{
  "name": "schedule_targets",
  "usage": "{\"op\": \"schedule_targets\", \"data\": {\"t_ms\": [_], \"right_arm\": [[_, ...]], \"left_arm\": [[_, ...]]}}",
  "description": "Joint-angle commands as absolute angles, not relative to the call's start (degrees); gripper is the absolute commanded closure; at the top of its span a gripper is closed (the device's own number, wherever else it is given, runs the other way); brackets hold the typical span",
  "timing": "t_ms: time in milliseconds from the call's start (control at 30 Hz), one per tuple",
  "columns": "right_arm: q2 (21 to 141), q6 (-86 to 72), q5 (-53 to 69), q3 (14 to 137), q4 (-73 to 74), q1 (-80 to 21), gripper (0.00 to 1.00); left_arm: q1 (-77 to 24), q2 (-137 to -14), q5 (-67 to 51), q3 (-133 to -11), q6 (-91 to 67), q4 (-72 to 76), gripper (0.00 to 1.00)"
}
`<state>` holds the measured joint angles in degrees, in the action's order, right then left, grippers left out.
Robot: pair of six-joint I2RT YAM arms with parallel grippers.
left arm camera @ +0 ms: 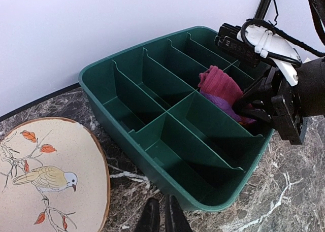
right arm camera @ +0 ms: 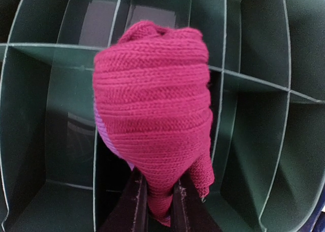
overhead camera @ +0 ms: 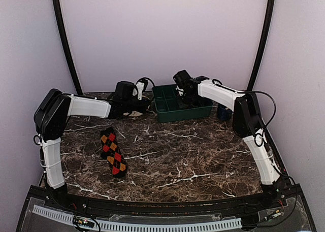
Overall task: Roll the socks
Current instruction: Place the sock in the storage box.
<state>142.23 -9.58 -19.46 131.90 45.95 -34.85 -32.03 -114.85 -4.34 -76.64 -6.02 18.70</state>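
The top of the magenta sock (right arm camera: 152, 105) juts over the cross divider. My right gripper therefore moves down and slightly back into the tray's near middle compartment (right arm camera: 116, 168) next and releases it.
The magenta sock (right arm camera: 152, 105) is rolled into a ball with a strip of purple at its left side. My right gripper (right arm camera: 158, 191) is shut on its lower end and holds it over the compartments of a green divided tray (right arm camera: 45, 115). The left wrist view shows the same sock (left arm camera: 218, 85) inside the tray, at the right gripper (left arm camera: 254, 105). The black sock with red-orange diamonds (overhead camera: 112, 151) lies flat on the marble table, left of centre. My left gripper (left arm camera: 162, 214) is shut on nothing, raised over the table between the tray and a plate.
The green tray (overhead camera: 167, 112) stands at the back centre of the table. A beige round plate with a bird painted on it (left arm camera: 45, 176) lies just left of the tray. A dark blue object (overhead camera: 223, 112) sits behind the right arm.
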Motion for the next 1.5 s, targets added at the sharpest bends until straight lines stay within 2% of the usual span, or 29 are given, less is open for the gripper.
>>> {"op": "schedule_targets", "data": {"t_ms": [0, 233, 467, 967, 1233, 1267, 1367, 1467], "right_arm": [[145.0, -12.9, -16.3, 136.0, 51.7, -34.5, 1.0], [147.1, -16.3, -9.9, 138.2, 54.9, -33.4, 1.0], [145.9, -17.1, -5.7, 133.9, 55.7, -33.4, 1.0], [143.2, -16.5, -5.7, 134.3, 63.0, -33.9, 1.0], [144.5, -16.7, -6.4, 135.0, 61.0, -34.1, 1.0], [144.5, -16.7, -6.4, 134.8, 60.6, -34.2, 0.98], [143.4, -16.9, -6.9, 133.9, 58.9, -34.2, 0.79], [140.8, -17.0, -8.3, 131.5, 55.9, -34.1, 0.67]], "left_arm": [[-32.0, -113.9, -5.5, -75.3, -4.7, 20.9, 0.93], [-32.0, -113.2, -7.1, -73.7, -4.4, 22.7, 0.95], [-32.0, -111.5, -6.9, -71.0, -3.4, 24.6, 0.95], [-32.0, -110.3, -9.2, -69.8, -3.3, 26.2, 0.97], [-32.0, -109.8, -9.5, -68.9, -3.3, 26.4, 0.97], [-32.1, -109.7, -9.4, -68.8, -3.3, 26.2, 0.97], [-32.0, -109.2, -8.9, -68.5, -3.3, 26.1, 0.97], [-32.0, -108.5, -7.8, -68.2, -3.9, 25.8, 0.93]]}}
